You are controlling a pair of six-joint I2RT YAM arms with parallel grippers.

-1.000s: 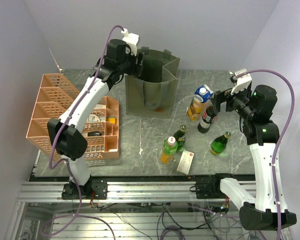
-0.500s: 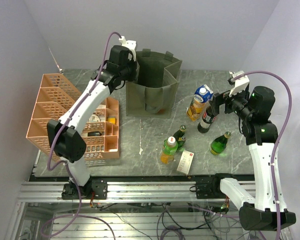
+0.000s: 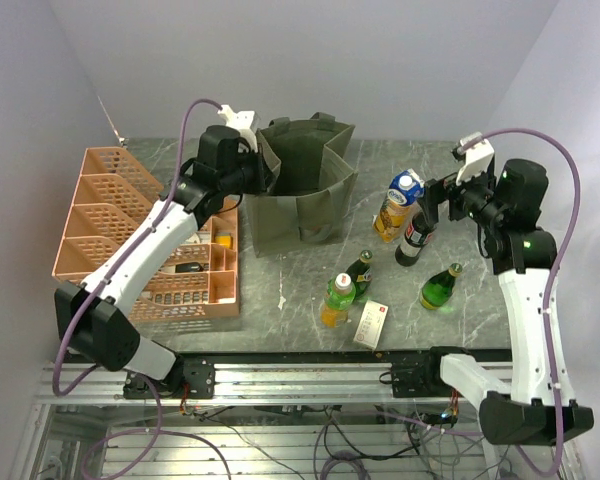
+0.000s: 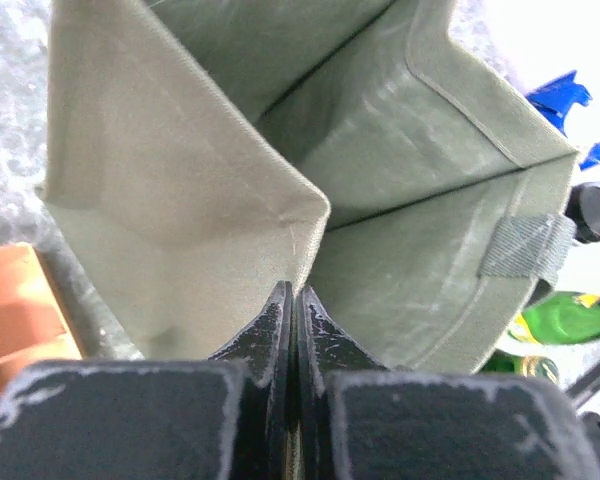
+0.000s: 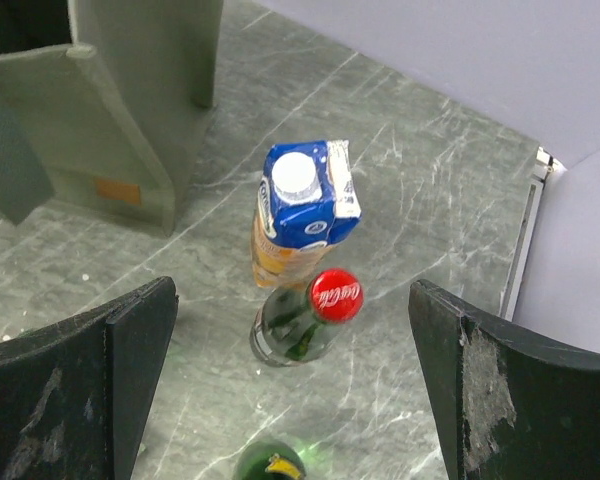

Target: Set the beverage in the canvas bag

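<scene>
The juice carton stands just beyond the cola bottle, so my right gripper needs to move outward past the red cap and then down around the carton's blue top.
The olive-green canvas bag stands open at the back of the table. My left gripper is shut on its near-left rim corner; in the left wrist view the fabric fold runs straight into the closed gripper. My right gripper hangs open above a red-capped cola bottle, its fingers wide on either side and not touching it. A blue and orange juice carton stands just behind that bottle.
A salmon-pink lattice crate lies at the left under the left arm. Two green bottles, a yellow drink with a green cap and a small white card box stand near the front middle.
My left gripper went from open to shut on the bag's rim and drew back toward the front of the table, pulling the bag's mouth with it. The right gripper has barely moved.
</scene>
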